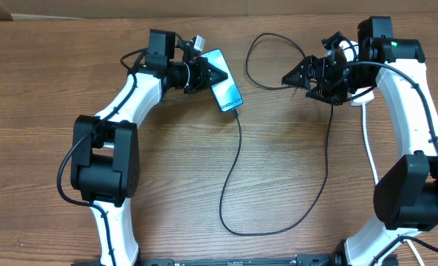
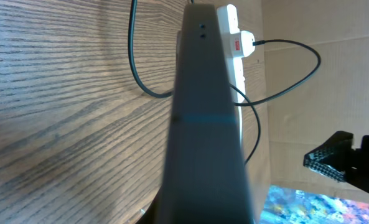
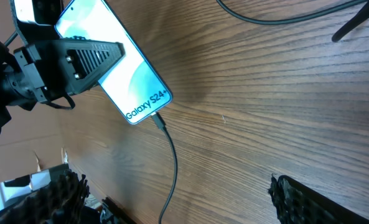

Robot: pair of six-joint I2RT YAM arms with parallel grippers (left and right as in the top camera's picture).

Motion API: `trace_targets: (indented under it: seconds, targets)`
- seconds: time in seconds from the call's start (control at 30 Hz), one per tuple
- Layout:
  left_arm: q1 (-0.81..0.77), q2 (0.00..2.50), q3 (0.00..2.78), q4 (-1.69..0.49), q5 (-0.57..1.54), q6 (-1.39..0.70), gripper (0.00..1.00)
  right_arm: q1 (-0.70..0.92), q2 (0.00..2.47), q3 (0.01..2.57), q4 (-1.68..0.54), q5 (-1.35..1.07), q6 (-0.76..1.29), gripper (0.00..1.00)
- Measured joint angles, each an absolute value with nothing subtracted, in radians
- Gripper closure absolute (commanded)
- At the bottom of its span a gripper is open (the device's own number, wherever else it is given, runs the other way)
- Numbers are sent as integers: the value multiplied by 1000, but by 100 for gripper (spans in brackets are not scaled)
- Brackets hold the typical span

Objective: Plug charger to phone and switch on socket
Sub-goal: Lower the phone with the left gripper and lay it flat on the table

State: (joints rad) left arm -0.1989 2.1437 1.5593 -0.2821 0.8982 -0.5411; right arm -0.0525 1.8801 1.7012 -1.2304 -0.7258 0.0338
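My left gripper lowers with the phone onto the tabletop below next and releases it, since the cable's black tip already sits in the phone's lower end.
The phone has a light blue screen reading "Galaxy S24+". My left gripper is shut on its upper end, and one finger crosses the screen in the right wrist view. The left wrist view shows the phone's dark edge up close, with the table and the white socket beyond it. The charger cable has its black tip in the phone's lower end. It loops across the table to a white adapter in the socket, beside a red switch. My right gripper is open and empty, just left of the mostly hidden socket.
The socket's thick white cord runs down beside the right arm. A loop of black cable lies between the two grippers. The cable's long slack curves toward the front edge. Cardboard lines the back of the table.
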Motion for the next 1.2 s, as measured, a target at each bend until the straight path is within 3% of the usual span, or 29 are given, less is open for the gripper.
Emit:
trace_targets:
  seconds: [0.2, 0.37, 0.57, 1.07, 1.1, 1.2]
  targets:
    - [-210, 2207, 1560, -204, 939, -561, 96, -52, 1880, 1701, -1229, -725, 34, 4]
    - [-210, 2357, 1559, 72, 1135, -771, 96, -52, 1880, 1701, -1227, -725, 34, 3]
    - [-210, 2378, 1559, 76, 1171, -871, 96, -52, 1880, 1701, -1235, -725, 34, 3]
    - [-210, 2445, 1559, 75, 1085, -883, 96, -52, 1880, 1701, -1242, -725, 34, 3]
    - [-210, 2445, 1559, 75, 1081, -883, 93, -52, 1880, 1701, -1243, -725, 34, 3]
    - [-210, 2445, 1559, 75, 1058, -878, 64, -52, 1880, 1701, -1248, -725, 34, 3]
